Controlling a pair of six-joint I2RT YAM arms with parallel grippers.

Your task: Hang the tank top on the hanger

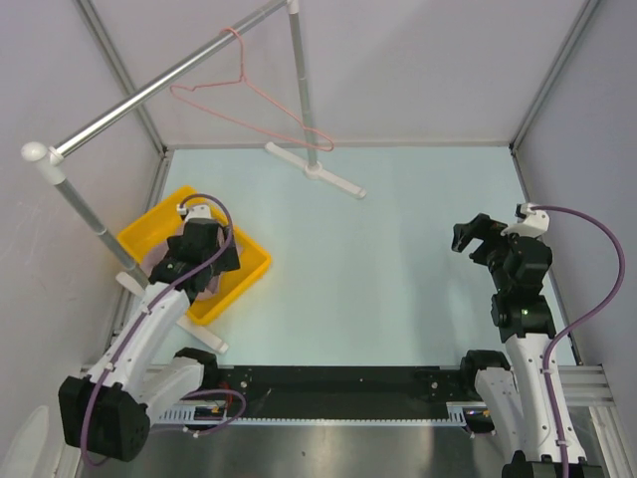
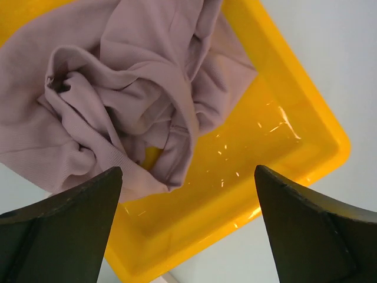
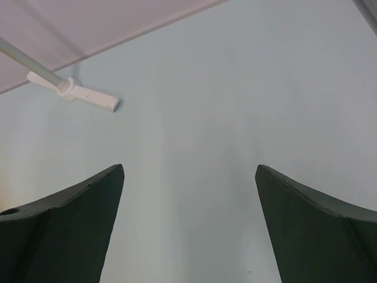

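My left gripper moves down into the bin [image 2: 330,132] next. It then closes on the tank top's curved raised fold [image 2: 175,87], since that fold lies below its open fingers.
The mauve-pink fabric [image 2: 135,88] lies crumpled in a yellow bin [image 2: 330,132]. In the top view the bin [image 1: 149,231] sits at the left of the table, and my left arm hides most of the fabric. My left gripper [image 2: 188,171] is open and empty, hovering just above the middle of the bin and beside the fabric; it also shows in the top view [image 1: 202,267]. The pink wire hanger [image 1: 249,105] hangs by its hook from the grey rail [image 1: 149,88] at the back. My right gripper [image 1: 476,242] is open and empty above the bare table at the right, as the right wrist view [image 3: 188,168] shows.
The rail rests on two grey posts with white cross feet, one at the back centre [image 1: 317,169], also in the right wrist view [image 3: 73,91], and one beside the bin at the left [image 1: 129,282]. Pale walls close the table on three sides.
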